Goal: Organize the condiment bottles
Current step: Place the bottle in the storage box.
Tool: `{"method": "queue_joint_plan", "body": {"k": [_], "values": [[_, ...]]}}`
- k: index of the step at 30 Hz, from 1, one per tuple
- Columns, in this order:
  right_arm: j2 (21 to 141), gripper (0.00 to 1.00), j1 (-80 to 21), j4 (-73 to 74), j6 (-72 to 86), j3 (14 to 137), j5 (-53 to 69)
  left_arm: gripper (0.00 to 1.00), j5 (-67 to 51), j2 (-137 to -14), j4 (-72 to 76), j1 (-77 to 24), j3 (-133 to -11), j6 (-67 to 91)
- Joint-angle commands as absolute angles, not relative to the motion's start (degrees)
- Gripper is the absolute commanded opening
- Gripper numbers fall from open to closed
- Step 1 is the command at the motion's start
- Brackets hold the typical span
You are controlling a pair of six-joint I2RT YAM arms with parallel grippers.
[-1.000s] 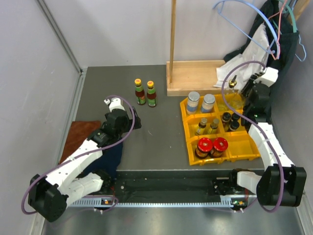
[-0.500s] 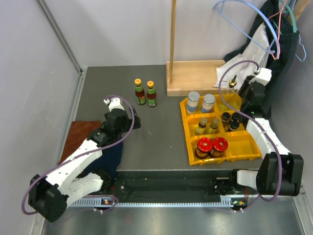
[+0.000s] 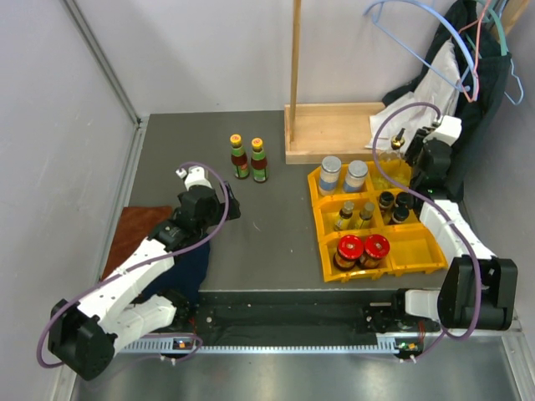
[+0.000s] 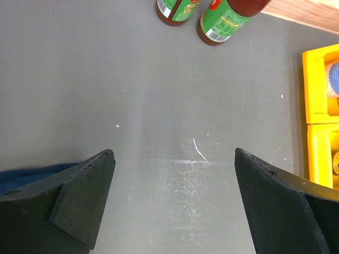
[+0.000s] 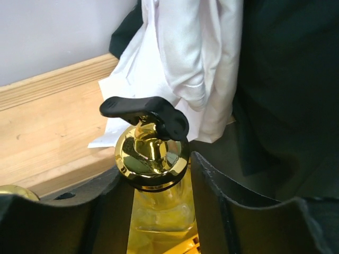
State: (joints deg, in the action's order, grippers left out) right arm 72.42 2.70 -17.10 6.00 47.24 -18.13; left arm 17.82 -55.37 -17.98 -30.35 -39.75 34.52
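Observation:
I will next move my left gripper outward over the tabletop to the neck of the red sauce bottle farther from the bin, because that bottle still stands outside.
A tall clear bottle of yellow liquid with a gold stopper (image 5: 152, 153) stands in the back right compartment of the yellow bin (image 3: 422, 261). My right gripper (image 5: 156, 168) is closed on its neck, setting it down in the bin. A second gold stopper (image 5: 13, 193) shows at the left edge. The bin also holds two silver-lidded jars (image 3: 331, 173), small bottles (image 3: 355, 215), dark bottles (image 3: 394, 205) and two red-lidded jars (image 3: 362, 248). Two red sauce bottles with green labels (image 3: 249, 158) stand on the table outside it. My left gripper (image 4: 175, 156) hovers open and empty short of them.
A wooden stand base (image 3: 334, 132) with an upright pole sits behind the bin. White cloth (image 5: 196, 63) and dark clothes on hangers (image 3: 468, 67) crowd the back right corner. A brown cloth (image 3: 134, 234) and a blue cloth (image 3: 188, 267) lie under the left arm.
My right wrist has shifted a little to the left over the bin's back right compartment, bringing the gold-stoppered bottle down into place. The left arm has not moved.

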Motion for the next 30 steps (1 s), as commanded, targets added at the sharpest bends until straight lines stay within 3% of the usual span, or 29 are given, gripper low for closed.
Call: {"method": "queue_joint_plan", "body": {"k": [1,9,16,25,30], "values": [[72.25,0.47,2.11,-16.88,8.34,48.78,-17.40,0.99,17.84,-53.70,-14.68,-29.88,-39.90,33.93],[69.70,0.56,1.32,-14.42,9.67,48.60,-17.66,0.99,17.75,-53.00,-14.77,-29.71,-39.46,33.75],[64.25,0.75,0.79,-8.62,11.33,51.58,-21.88,0.99,17.49,-52.65,-14.68,-29.44,-39.46,33.75],[55.57,0.99,0.79,10.80,15.20,61.60,-25.86,0.99,17.31,-52.91,-14.68,-29.35,-39.99,34.01],[52.30,0.99,0.79,21.52,16.61,67.40,-19.35,0.99,16.35,-54.75,-13.63,-29.09,-41.22,33.58]]}}
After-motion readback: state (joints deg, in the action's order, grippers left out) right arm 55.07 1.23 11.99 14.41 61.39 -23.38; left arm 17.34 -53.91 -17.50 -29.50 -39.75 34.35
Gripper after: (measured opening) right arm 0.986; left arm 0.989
